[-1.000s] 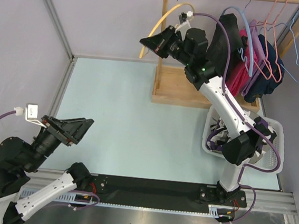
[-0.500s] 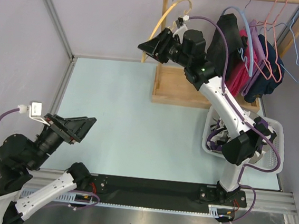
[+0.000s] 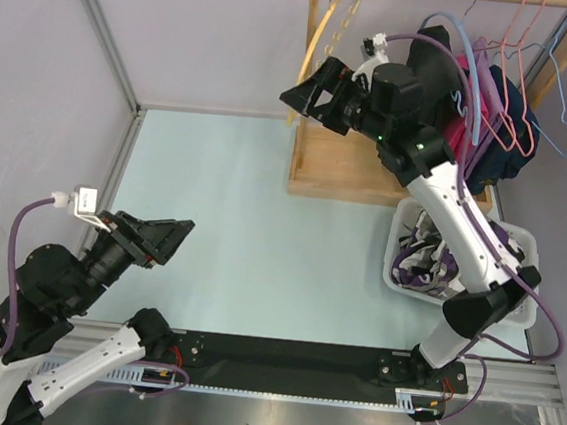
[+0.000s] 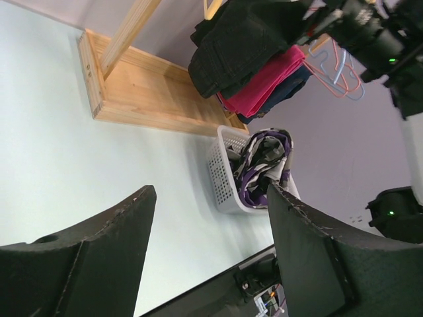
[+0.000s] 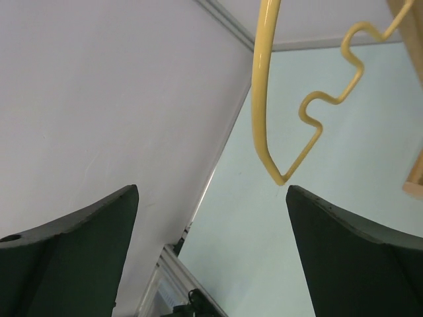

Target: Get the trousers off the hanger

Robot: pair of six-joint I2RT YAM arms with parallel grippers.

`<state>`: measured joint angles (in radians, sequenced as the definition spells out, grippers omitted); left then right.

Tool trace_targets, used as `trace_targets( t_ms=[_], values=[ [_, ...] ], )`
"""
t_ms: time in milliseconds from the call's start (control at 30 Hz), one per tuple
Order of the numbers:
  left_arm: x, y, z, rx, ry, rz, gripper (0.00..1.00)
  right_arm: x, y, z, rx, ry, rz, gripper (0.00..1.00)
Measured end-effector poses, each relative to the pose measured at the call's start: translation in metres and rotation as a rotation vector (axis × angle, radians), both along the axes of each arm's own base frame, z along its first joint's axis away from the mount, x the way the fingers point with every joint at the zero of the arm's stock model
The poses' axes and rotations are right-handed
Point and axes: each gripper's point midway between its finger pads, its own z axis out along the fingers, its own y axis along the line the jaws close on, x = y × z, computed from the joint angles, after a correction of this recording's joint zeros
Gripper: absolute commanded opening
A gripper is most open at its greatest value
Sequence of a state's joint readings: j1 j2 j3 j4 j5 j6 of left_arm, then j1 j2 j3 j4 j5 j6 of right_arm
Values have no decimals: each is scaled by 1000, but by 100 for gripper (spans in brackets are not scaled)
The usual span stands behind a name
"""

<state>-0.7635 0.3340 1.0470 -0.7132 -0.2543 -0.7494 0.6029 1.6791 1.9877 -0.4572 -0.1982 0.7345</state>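
Note:
Next, my right gripper will move away from the yellow hanger and onto the blue hanger's near arm [image 3: 477, 109], since that arm lies to its right in the top view.
A bare yellow hanger [image 3: 328, 34] hangs from the wooden rail, just above and beyond my right gripper [image 3: 300, 102]. In the right wrist view the hanger [image 5: 263, 99] dangles free above the open right gripper [image 5: 213, 191], touching neither finger. A black folded garment [image 3: 431, 58], trousers by its look, hangs on the rack behind the right wrist, with pink [image 3: 460, 129] and navy [image 3: 506, 144] garments beside it. The left wrist view shows the black garment [image 4: 238, 39] too. My left gripper [image 3: 175, 240] hovers open and empty at the near left [image 4: 210, 188].
A white basket [image 3: 521, 246] at the right holds purple-and-white clothing [image 3: 430, 257]. The wooden rack base [image 3: 367, 175] stands on the pale table at the back. Blue and pink empty hangers [image 3: 539, 66] hang at the rail's right end. Metal frame posts [image 3: 100, 29] border the left.
My right gripper went from shut on the yellow hanger to open, and the hanger swung back under the rail. The right arm shifted right. The left gripper drifted slightly right.

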Motion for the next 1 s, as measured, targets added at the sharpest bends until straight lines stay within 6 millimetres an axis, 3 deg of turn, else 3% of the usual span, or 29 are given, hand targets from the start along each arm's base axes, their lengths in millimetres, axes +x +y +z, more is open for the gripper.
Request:
trace_targets(
  t_ms=[200, 400, 733, 1000],
  values=[
    [2, -7, -8, 11, 14, -21, 73, -18, -36, 16, -105, -91, -89, 96],
    [4, -17, -14, 9, 27, -53, 73, -25, -90, 31, -264, -186, -255, 90],
    [3, -26, -21, 13, 44, -91, 73, -14, -214, 98, -398, -332, -573, 83],
    [4, -33, -24, 21, 53, -112, 73, 2, -288, 96, -432, -297, -686, 79]
  ],
)
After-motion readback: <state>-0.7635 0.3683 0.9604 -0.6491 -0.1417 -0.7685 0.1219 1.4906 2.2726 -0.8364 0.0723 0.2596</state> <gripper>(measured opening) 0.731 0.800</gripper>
